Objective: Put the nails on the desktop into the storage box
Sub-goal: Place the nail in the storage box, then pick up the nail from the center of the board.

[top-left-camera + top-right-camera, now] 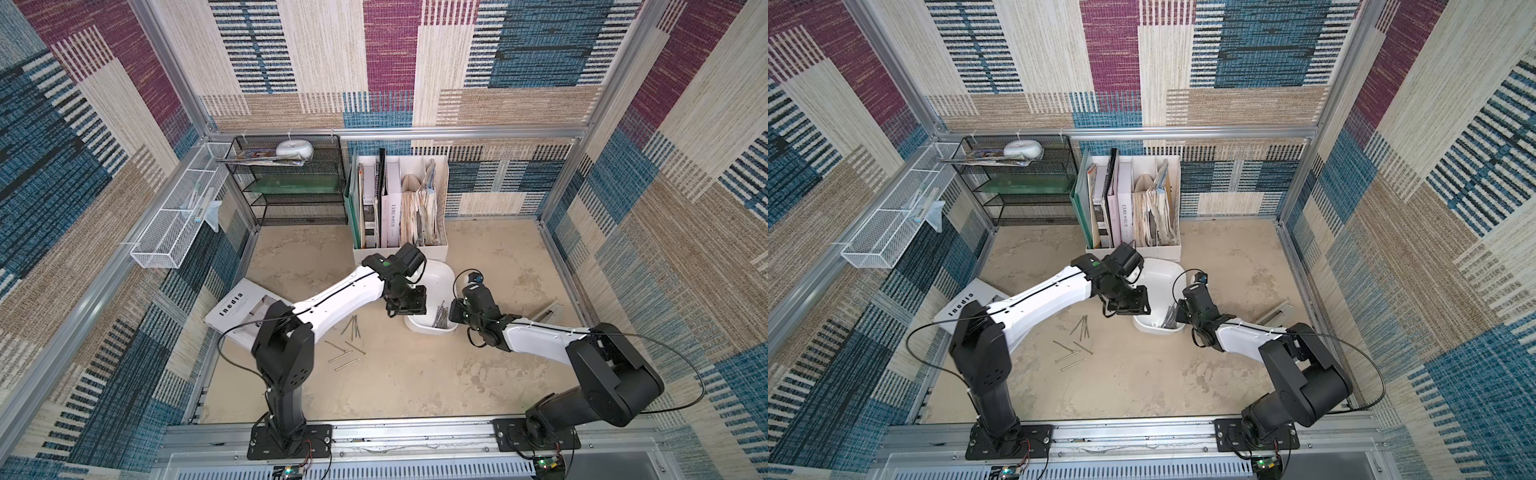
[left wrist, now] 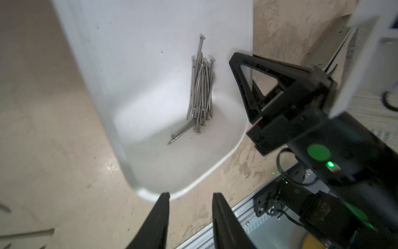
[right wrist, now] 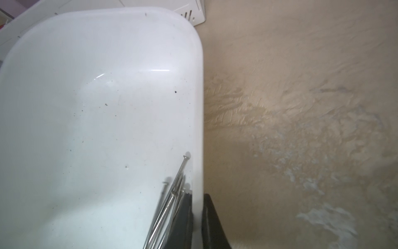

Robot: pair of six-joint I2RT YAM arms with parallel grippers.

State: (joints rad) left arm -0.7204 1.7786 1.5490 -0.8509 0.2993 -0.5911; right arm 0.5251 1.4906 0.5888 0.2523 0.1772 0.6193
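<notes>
The thin grey nail's box-side end (image 1: 362, 352) lies clear of the others. My left gripper comes back from the box (image 1: 436, 278) and down onto that end of the nail next.
The white storage box (image 1: 436, 278) (image 1: 1160, 278) stands mid-desktop in front of the file holder. A bundle of nails (image 2: 201, 90) (image 1: 440, 316) lies inside against its right wall. Several more nails (image 1: 353, 326) (image 1: 1069, 353) lie loose on the beige desktop (image 1: 395, 374), left of the box. My right gripper (image 3: 197, 196) is shut on the box's right wall, one finger inside by the nails (image 3: 170, 204), one outside; the left wrist view shows it too (image 2: 237, 60). My left gripper (image 2: 191, 195) hangs over the box's near left corner, open, with nothing between its fingers.
A magazine (image 1: 237, 307) lies at the left under my left arm. A white file holder (image 1: 399, 199) and a black mesh shelf (image 1: 291, 183) stand at the back. A white wire basket (image 1: 174, 216) hangs on the left wall. A grey metal object (image 1: 548, 311) lies behind my right forearm.
</notes>
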